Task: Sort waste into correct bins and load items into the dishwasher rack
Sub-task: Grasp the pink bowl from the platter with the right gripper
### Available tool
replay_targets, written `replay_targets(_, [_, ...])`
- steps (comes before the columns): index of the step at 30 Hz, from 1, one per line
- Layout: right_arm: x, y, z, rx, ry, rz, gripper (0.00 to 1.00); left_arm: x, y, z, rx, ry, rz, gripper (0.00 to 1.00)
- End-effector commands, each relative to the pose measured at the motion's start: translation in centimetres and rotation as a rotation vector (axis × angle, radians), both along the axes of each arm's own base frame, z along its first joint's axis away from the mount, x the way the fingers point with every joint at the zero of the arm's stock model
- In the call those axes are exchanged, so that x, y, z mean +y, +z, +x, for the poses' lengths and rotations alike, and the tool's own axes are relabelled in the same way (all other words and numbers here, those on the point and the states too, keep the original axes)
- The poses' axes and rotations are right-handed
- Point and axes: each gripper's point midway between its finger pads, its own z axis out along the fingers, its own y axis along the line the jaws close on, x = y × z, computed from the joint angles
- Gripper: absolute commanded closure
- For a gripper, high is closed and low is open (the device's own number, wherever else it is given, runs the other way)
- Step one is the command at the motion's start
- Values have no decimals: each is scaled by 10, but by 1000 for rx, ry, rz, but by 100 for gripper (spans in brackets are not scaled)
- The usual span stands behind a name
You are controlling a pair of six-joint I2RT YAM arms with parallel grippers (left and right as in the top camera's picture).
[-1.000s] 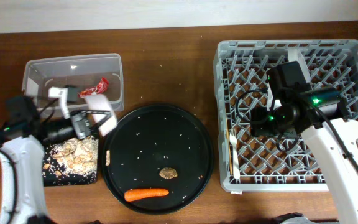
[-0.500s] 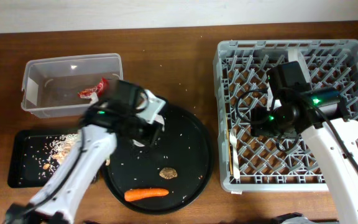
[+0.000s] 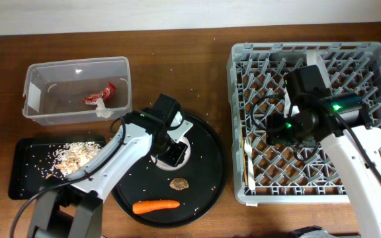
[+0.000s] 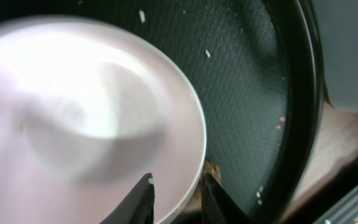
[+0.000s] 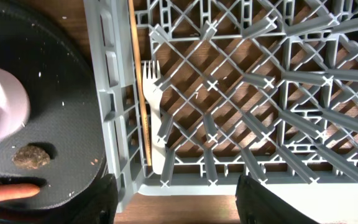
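My right gripper is to move off the rack (image 3: 369,59) toward the black tray next. Then it needs to lower onto the pink bowl's rim on the side that faces the rack.
The pale pink bowl (image 3: 185,129) lies on the large round black tray (image 3: 210,173). My left gripper (image 3: 170,151) sits at the bowl's (image 4: 73,124) near rim, its jaws (image 4: 178,180) slightly parted with the rim between them. An orange carrot (image 3: 156,205) and a brown food lump (image 3: 179,184) also rest on that tray. The clear tub (image 3: 45,76) holds a red wrapper (image 3: 101,94) and a white tissue wad (image 3: 101,110). Beige scraps (image 3: 75,155) lie in the shallow black tray (image 3: 20,185). My right gripper (image 5: 179,208) hangs open and empty over the dishwasher rack (image 3: 369,59).
A white plastic fork (image 5: 157,106) and a thin wooden stick (image 5: 145,93) lie along the rack's left wall (image 5: 114,93). The carrot (image 5: 8,193) and lump (image 5: 31,157) lie just left of that wall. Bare wooden table (image 3: 177,73) stretches between the tub and the rack.
My left arm has swung right from over the shallow black tray to the round tray, carrying the bowl, and its jaws have parted. The right arm has not moved.
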Motion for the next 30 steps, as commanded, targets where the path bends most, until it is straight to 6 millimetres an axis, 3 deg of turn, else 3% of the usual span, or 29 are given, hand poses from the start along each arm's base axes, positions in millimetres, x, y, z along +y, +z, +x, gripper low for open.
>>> replay_targets(1, [1, -1, 0, 7, -7, 17, 31, 12, 42, 28, -82, 96, -35, 75])
replay_targets(5, [27, 3, 1, -5, 115, 145, 26, 53, 80, 40, -146, 227, -55, 68])
replay_targets(11, [80, 13, 2, -49, 302, 296, 26, 136, 97, 35, -121, 489, -27, 67])
replay_targets(13, [105, 9, 1, -46, 381, 306, 26, 169, 96, 32, -84, 633, -18, 57])
replay_targets(14, [115, 5, 0, -40, 413, 306, 26, 181, 95, 31, -72, 693, -18, 47])
replay_targets(16, [140, -6, -2, -19, 480, 304, 26, 201, 93, 29, -56, 791, -20, 43])
replay_targets(19, [166, -31, 5, 19, 486, 279, 26, 213, 94, 29, -51, 838, -35, 43])
replay_targets(23, [195, -75, 9, 111, 490, 265, 27, 214, 94, 29, -52, 842, -37, 42])
replay_targets(27, [211, -120, 8, 200, 482, 234, 33, 214, 93, 29, -52, 843, -37, 39])
replay_targets(30, [217, -142, 12, 227, 463, 226, 33, 214, 91, 28, -48, 843, -36, 37])
